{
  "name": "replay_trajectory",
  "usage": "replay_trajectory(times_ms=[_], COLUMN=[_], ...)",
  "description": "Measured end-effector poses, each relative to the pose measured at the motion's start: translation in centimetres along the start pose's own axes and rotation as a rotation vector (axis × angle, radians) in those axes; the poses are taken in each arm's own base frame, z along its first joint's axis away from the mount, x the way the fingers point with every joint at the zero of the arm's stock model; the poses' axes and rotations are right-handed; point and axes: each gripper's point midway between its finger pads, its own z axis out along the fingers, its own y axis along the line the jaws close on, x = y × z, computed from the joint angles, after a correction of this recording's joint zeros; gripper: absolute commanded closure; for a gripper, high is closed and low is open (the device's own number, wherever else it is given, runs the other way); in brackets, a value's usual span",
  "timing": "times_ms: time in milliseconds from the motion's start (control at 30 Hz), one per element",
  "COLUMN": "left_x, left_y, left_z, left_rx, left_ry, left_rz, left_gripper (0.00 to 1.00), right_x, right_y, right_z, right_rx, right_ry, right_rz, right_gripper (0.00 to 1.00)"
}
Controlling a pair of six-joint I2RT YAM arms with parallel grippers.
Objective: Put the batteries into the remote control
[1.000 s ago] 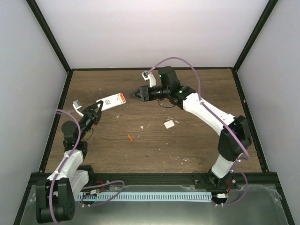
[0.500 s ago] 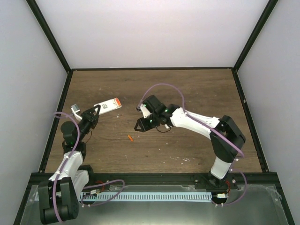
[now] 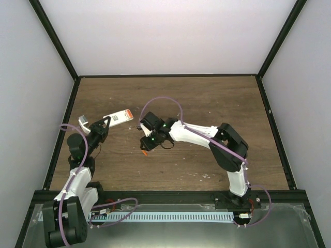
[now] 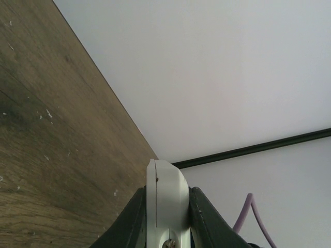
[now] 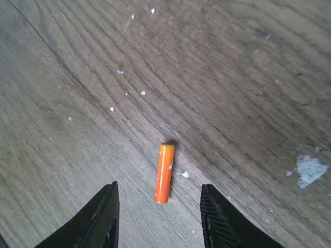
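I will lower my right gripper next, with its open fingers on either side of the orange battery's lower end (image 5: 162, 196), because the battery lies lengthwise in line with the gap between them.
My left gripper (image 3: 107, 123) is shut on the remote control (image 3: 118, 117), a white handset held above the table at the left with its free end pointing right. An orange-red patch shows at that free end. In the left wrist view the remote control (image 4: 166, 199) sits edge-on, clamped between both black fingers (image 4: 133, 214). One of the batteries (image 3: 145, 152), a slim orange cylinder, lies flat on the wood near the middle. My right gripper (image 3: 147, 144) hovers just over it, open. In the right wrist view that battery (image 5: 164, 173) lies lengthwise in the gap of the right gripper (image 5: 159, 185), touching neither finger.
The brown wooden table (image 3: 207, 103) is fenced by black frame rails and white walls. Pale crumbs (image 5: 309, 168) dot the wood around the battery. The right arm (image 3: 196, 135) stretches across the table's middle.
The right arm swung from beside the remote's end toward me and left, down over the loose battery. The left gripper drew the remote slightly left. The right arm now covers the small white piece.
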Motion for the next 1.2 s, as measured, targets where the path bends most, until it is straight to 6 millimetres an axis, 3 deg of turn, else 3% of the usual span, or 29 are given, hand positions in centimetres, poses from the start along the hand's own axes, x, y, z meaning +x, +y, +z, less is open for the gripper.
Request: replay_trajectory(times_ms=[467,1200], left_x=[0.0,-0.1], left_y=[0.2,0.9], left_z=[0.0,-0.1], left_rx=[-0.009,-0.038], left_ry=[0.001,-0.011], left_rz=[-0.003,-0.021], left_gripper=[1.00,1.00], right_x=[1.9,3.5], right_y=[-0.6,0.7], right_z=[2.9,4.5], right_rx=[0.036,0.079], right_ry=[0.089,0.168], right_rz=[-0.034,-0.134], right_gripper=[0.70,0.73])
